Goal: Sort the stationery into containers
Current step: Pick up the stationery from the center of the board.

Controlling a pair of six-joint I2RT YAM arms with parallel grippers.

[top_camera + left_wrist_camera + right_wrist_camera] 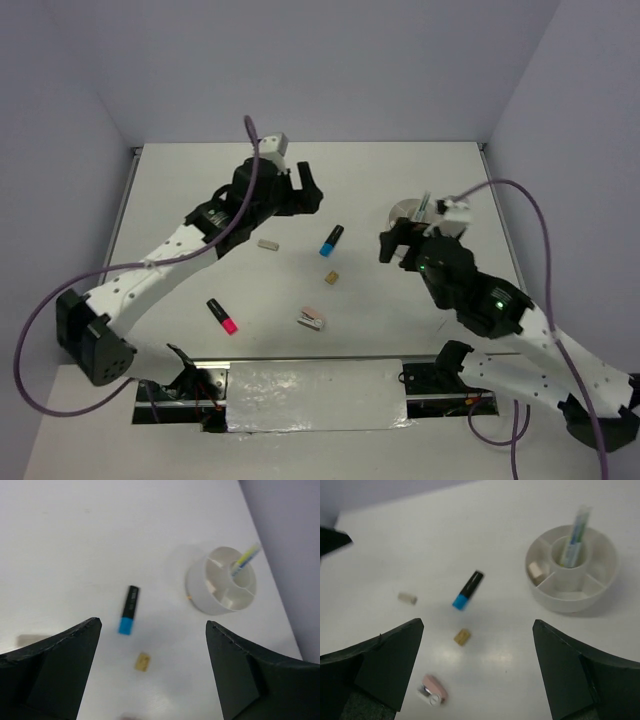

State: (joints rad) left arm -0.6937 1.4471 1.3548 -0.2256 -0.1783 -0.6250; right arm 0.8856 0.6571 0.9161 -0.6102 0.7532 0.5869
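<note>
I will move my right gripper to the left in the top view next and lower it around the sides of the small tan piece (pixel 330 277) (pixel 462 637), because the piece is outside the tub.
The round white divided tub (pixel 405 209) stands at the right, partly behind my right arm. It holds thin yellow and greenish pens (pixel 575 535) in its centre cup and a small eraser (pixel 536 570) in one compartment. On the table lie a blue-ended black marker (pixel 331 240), a small tan piece (pixel 330 277), a pink and white clip (pixel 312 318), a whitish eraser (pixel 267 243) and a pink-ended black highlighter (pixel 222 316). My left gripper (pixel 314 190) is open and empty above the table, up and left of the marker. My right gripper (pixel 392 243) is open and empty, next to the tub.
The table is white with grey walls on three sides. The tub (pixel 222 580) and the marker (pixel 128 610) show ahead of my left gripper (pixel 152 625). The tan piece (pixel 462 637) and the clip (pixel 432 690) lie below my right gripper (pixel 477 625).
</note>
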